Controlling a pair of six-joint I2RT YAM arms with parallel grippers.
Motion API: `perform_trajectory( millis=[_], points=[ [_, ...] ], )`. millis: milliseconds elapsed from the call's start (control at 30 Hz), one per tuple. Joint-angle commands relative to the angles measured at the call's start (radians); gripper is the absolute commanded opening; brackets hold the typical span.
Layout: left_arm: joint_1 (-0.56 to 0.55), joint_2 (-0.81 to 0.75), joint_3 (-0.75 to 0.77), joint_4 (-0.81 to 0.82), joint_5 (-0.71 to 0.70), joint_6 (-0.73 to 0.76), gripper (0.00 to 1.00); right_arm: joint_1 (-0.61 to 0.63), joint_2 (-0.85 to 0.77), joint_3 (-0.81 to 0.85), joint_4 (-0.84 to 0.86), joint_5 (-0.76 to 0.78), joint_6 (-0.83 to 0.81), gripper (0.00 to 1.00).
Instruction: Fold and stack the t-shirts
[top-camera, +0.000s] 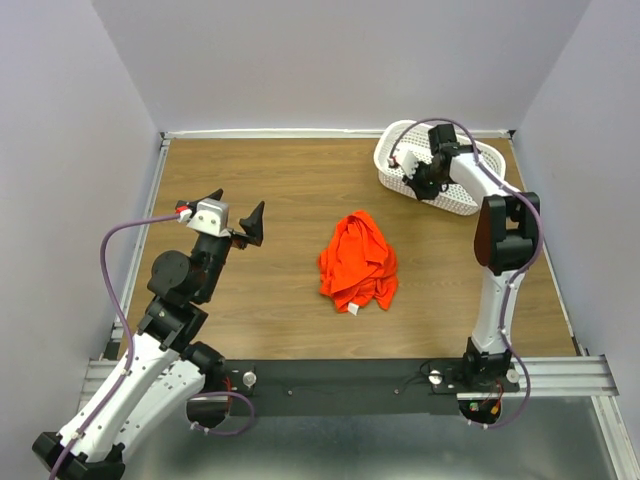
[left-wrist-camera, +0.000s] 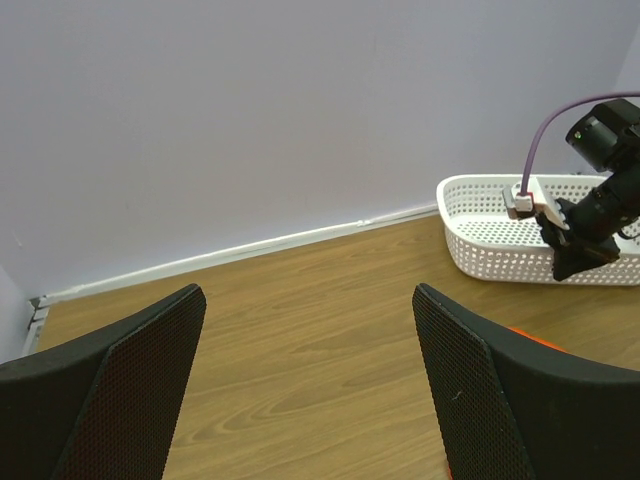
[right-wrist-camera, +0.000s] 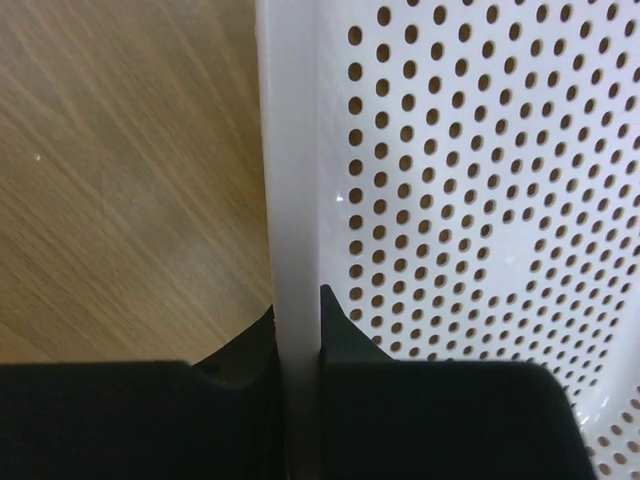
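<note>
The right gripper will next swing the basket's rim outward and to the right in the top view, turning the basket into the table's back corner, because the basket is slanted now.
One bright orange-red t-shirt lies crumpled in a heap near the middle of the wooden table, a small white label at its near edge. A sliver of it shows behind the right finger in the left wrist view. My left gripper is open and empty, held above the table left of the shirt. My right gripper is shut on the rim of the white perforated basket at the back right; in the right wrist view the rim sits pinched between the two fingers.
The basket stands against the back wall at the right. Grey walls close in the table at the back and both sides. A black rail runs along the near edge.
</note>
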Motion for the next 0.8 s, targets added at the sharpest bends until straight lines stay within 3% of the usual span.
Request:
perform_trajectory(
  millis=[0, 67, 133, 367, 600, 767],
  points=[
    [0.003, -0.014, 0.003, 0.008, 0.020, -0.004, 0.93, 0.001, -0.056, 0.000, 0.053, 0.103, 0.291, 0.01],
    [0.003, -0.016, 0.003, 0.008, 0.022, -0.005, 0.93, -0.008, -0.043, 0.037, 0.067, 0.209, 0.413, 0.01],
    [0.003, -0.014, 0.003, 0.009, 0.028, -0.007, 0.93, -0.014, -0.006, 0.051, 0.101, 0.354, 0.663, 0.01],
    [0.005, -0.007, 0.000, 0.009, 0.032, -0.007, 0.93, -0.022, 0.115, 0.169, 0.153, 0.827, 0.961, 0.01],
    [0.003, -0.007, 0.000, 0.009, 0.032, -0.005, 0.93, -0.063, 0.230, 0.297, 0.153, 0.843, 0.981, 0.01],
    [0.003, 0.001, 0.000, 0.009, 0.039, -0.007, 0.93, -0.083, 0.295, 0.381, 0.153, 0.864, 0.955, 0.08]
  ],
)
